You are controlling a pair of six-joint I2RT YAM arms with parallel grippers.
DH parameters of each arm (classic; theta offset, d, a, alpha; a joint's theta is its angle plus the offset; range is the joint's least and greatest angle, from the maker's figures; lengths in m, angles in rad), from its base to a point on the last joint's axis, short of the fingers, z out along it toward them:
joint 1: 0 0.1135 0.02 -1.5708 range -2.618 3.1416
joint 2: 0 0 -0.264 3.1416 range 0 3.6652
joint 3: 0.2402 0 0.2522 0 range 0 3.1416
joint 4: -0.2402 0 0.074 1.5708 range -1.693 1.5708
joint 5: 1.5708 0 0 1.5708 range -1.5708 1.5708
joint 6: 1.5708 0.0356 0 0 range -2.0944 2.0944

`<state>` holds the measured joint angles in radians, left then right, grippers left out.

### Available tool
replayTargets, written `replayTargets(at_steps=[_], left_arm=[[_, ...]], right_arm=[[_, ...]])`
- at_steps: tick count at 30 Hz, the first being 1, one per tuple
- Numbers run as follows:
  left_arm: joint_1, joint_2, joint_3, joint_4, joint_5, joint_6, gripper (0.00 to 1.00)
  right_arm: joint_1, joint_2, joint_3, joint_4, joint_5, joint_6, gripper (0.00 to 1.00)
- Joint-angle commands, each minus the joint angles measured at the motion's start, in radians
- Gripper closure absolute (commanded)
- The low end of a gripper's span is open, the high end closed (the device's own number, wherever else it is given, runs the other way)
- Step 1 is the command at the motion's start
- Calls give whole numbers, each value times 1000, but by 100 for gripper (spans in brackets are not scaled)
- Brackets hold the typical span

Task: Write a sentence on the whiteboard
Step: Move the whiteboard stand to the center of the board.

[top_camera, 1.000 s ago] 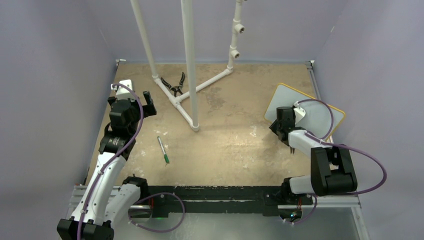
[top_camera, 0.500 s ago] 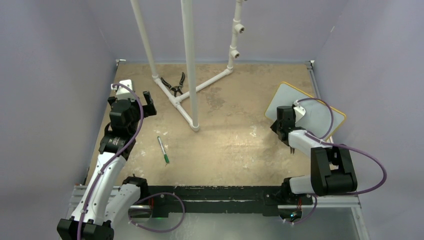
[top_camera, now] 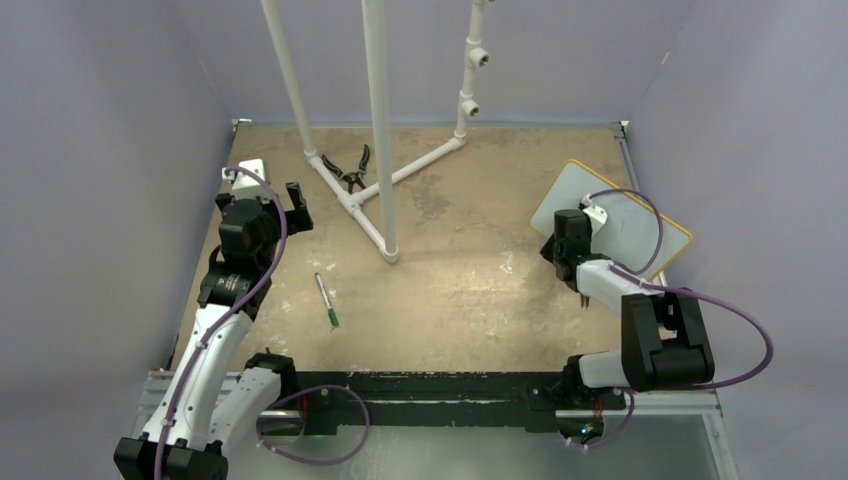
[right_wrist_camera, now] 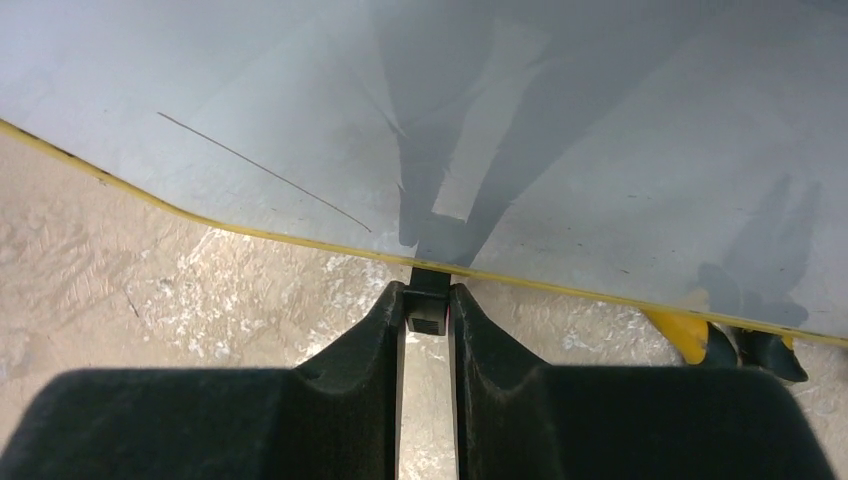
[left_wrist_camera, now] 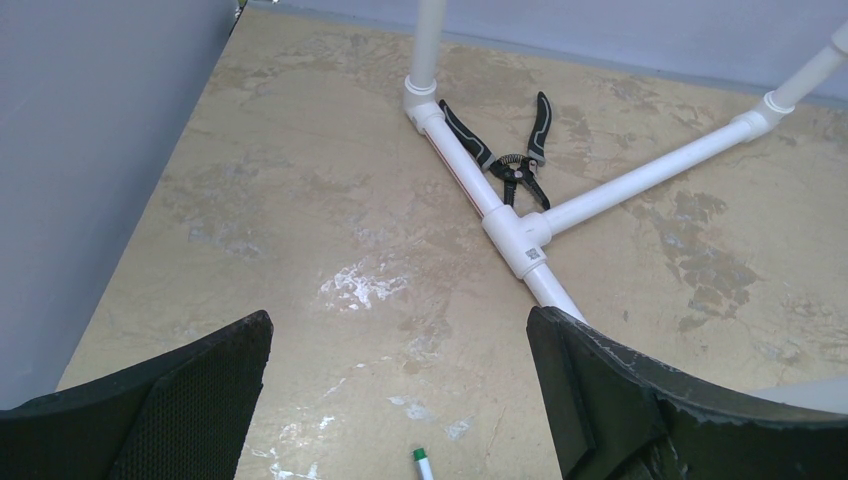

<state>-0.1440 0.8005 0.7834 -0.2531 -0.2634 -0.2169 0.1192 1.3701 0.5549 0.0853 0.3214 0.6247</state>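
Next, my right gripper slides and turns the whiteboard (top_camera: 625,215) to the left in the top view onto the bare middle tabletop and releases it, since it lies crooked.
The whiteboard (top_camera: 625,215) lies at the right of the table, white with a yellow rim; in the right wrist view the whiteboard (right_wrist_camera: 600,130) fills the top. My right gripper (top_camera: 572,220) (right_wrist_camera: 427,300) is shut on a small black foot (right_wrist_camera: 427,318) at the board's near yellow edge. The sentence is out of view; the board's face shows only one thin dark stroke (right_wrist_camera: 265,172). My left gripper (top_camera: 262,190) (left_wrist_camera: 400,330) hangs wide open and empty above the left of the table. A green-capped marker (top_camera: 326,299) (left_wrist_camera: 423,463) lies on the table just below it.
A white PVC pipe frame (top_camera: 375,120) (left_wrist_camera: 520,235) stands at the back middle, its base pipes running across the table. Black-handled pliers (top_camera: 350,170) (left_wrist_camera: 510,150) lie beside its base. Grey walls close in the left, right and back.
My right gripper's jaws have closed onto the whiteboard's black foot, and the board has shifted slightly. The left arm and the marker have not moved.
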Motion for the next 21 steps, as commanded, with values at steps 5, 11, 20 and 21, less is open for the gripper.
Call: replayTargets(at_steps=[5, 11, 20, 21], left_arm=[[7, -4, 19, 21, 14, 6, 1], [7, -3, 19, 21, 15, 7, 1], [7, -1, 19, 22, 13, 7, 1], [7, 0, 18, 21, 13, 7, 1]], right_arm=[[100, 40, 57, 60, -22, -40, 100], [173, 82, 97, 31, 22, -43, 100], [277, 124, 126, 48, 17, -38, 100], [287, 129, 127, 51, 15, -39, 100]])
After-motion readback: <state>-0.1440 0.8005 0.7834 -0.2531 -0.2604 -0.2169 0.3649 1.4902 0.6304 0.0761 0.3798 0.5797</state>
